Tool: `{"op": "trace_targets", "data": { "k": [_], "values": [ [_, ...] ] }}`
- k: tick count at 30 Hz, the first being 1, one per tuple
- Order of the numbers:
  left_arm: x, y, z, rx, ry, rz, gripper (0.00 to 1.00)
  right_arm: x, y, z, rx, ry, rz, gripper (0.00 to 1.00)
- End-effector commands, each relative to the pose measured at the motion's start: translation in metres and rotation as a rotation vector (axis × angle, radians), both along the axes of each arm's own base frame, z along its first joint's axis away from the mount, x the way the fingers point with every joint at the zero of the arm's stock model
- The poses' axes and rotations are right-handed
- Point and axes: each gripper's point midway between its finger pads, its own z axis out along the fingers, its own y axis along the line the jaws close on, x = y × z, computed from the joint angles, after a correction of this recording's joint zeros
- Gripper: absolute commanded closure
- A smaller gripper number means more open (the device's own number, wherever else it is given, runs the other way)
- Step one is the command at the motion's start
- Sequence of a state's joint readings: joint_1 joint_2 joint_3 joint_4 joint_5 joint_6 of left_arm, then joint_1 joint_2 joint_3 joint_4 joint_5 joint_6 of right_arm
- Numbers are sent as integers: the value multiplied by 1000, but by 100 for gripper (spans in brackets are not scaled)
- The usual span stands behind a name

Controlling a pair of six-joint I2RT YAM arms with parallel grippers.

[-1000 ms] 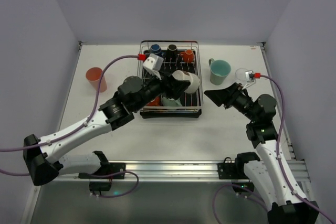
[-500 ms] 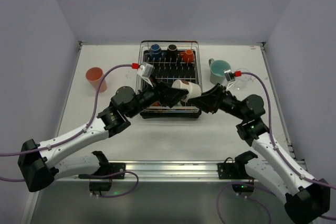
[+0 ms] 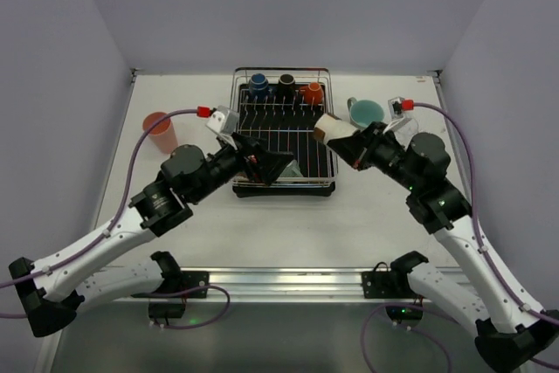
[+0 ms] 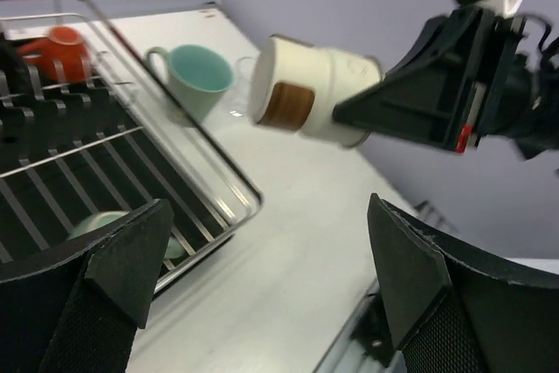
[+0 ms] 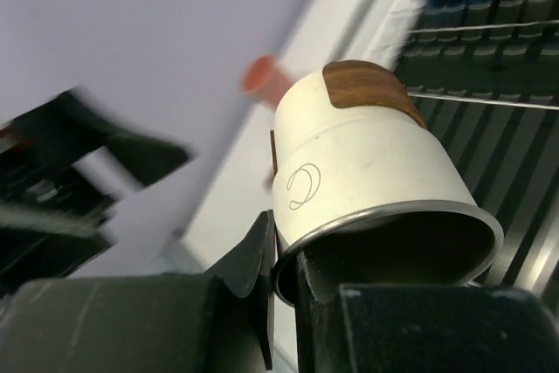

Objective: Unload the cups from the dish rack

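My right gripper swings away from the rack (image 3: 281, 183) next, tilts down because the cream cup still hangs sideways, and lowers to the tabletop beside the clear cup. It will then release the cream cup upright.
The dish rack (image 3: 281, 183) is a chrome-wire frame over a black tray at the table's middle. A blue cup (image 3: 258, 85), a black one (image 3: 286, 85) and an orange one (image 3: 313, 91) stand in its far row. A pale green cup (image 4: 103, 224) lies near its front edge. My right gripper (image 3: 347, 140) is shut on the rim of a cream cup with a brown patch (image 3: 328, 126), one finger inside and one outside, holding it in the air over the rack's right edge. My left gripper (image 3: 272, 166) hangs open and empty over the rack's front.
A teal handled mug (image 3: 365, 113) and a clear cup (image 3: 399, 125) stand on the table right of the rack, just behind the right gripper. A salmon-pink cup (image 3: 160, 131) stands at the far left. Walls close in the table on three sides.
The left gripper let go of the cream cup, opened wide and drew back left. The right gripper closed on the cup's rim and carried it right and up.
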State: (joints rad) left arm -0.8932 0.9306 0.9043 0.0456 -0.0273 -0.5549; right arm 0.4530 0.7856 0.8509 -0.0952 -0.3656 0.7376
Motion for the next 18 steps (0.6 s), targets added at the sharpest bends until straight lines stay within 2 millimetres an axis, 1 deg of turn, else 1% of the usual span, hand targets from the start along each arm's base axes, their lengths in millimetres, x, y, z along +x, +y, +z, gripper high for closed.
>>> {"op": "trace_targets", "data": {
  "k": [1,2,3,4,5,6,7,8,10,11,13,14,15,16,17,18],
  "values": [
    [1,45,-34,325,-45,99,0,29,-86,-80,-496,219,-386,100],
    [0,55,-50,401,-35,110,0,33,-97,-91,-553,256,-418,100],
    [1,66,-60,439,-29,149,0,38,-113,-101,-610,293,-465,100],
    [1,73,-70,474,-21,163,0,43,-129,-118,-697,362,-521,100],
    [4,81,-73,494,-25,197,0,48,-146,-125,-732,405,-574,100],
    [2,85,-82,508,-21,202,0,52,-156,-132,-763,433,-601,100],
    [2,86,-85,512,-21,203,0,59,-163,-144,-794,479,-608,100],
    [0,85,-86,518,-28,190,0,63,-179,-151,-814,517,-640,100],
    [-1,85,-85,523,-42,182,0,69,-194,-158,-839,569,-663,100],
    [-1,86,-83,525,-51,178,0,74,-211,-171,-868,629,-693,100],
    [-4,86,-83,517,-58,165,0,81,-223,-176,-878,673,-700,100],
    [-7,82,-84,505,-63,140,0,84,-234,-189,-892,727,-699,100],
    [-9,80,-86,504,-64,126,0,87,-238,-192,-901,744,-696,100],
    [-9,79,-88,502,-62,118,0,90,-243,-190,-907,762,-696,100],
    [-10,76,-91,509,-57,104,0,92,-256,-202,-914,821,-703,100],
    [-10,75,-93,517,-55,97,0,95,-258,-205,-910,838,-694,100]
  ]
}}
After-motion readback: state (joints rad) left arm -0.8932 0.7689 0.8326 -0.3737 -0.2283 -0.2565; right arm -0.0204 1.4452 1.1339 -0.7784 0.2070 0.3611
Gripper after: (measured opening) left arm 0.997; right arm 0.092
